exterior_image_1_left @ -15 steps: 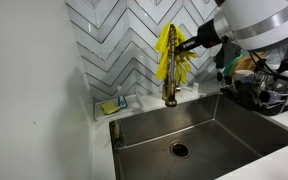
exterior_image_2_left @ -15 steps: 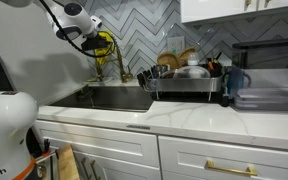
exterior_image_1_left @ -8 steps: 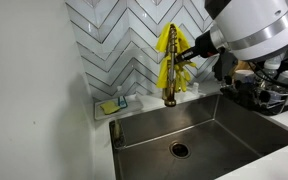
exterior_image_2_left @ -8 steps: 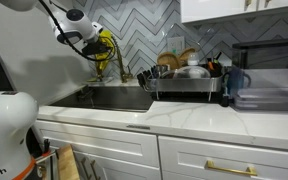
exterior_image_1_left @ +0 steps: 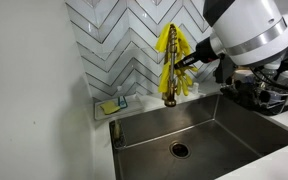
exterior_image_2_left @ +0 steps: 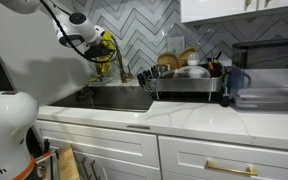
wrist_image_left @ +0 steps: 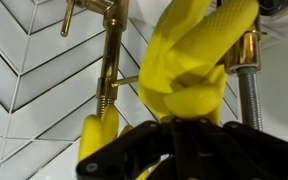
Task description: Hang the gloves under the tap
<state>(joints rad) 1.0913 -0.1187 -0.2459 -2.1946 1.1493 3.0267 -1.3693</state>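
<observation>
The gloves already hang bunched against the tap, so my gripper will next bring the gloves' lower edge down a little toward the tap's stem (exterior_image_1_left: 171, 72) (wrist_image_left: 108, 70), then let go of it.
The yellow rubber gloves (exterior_image_1_left: 167, 52) hang bunched against the top of the brass-gold tap (exterior_image_1_left: 170, 92), above the sink. In the wrist view the gloves (wrist_image_left: 189, 55) fill the middle, with the tap's stem (wrist_image_left: 108, 70) just to their left. My gripper (exterior_image_1_left: 182, 60) reaches in from the right and is shut on the gloves; its black fingers (wrist_image_left: 179, 125) close together on the glove's lower fold. In an exterior view the gloves (exterior_image_2_left: 105, 47) sit at my gripper's (exterior_image_2_left: 96, 44) tip, by the tiled wall.
The steel sink basin (exterior_image_1_left: 199, 125) lies below the tap. A yellow-green sponge (exterior_image_1_left: 110, 106) sits in a holder on the back ledge. A dish rack (exterior_image_2_left: 184, 82) full of dishes stands beside the sink. A second metal stem (wrist_image_left: 250, 95) shows beside the gloves.
My gripper has dropped a little and shifted slightly away from the wall, still holding the gloves. The gloves have sagged slightly lower along the tap.
</observation>
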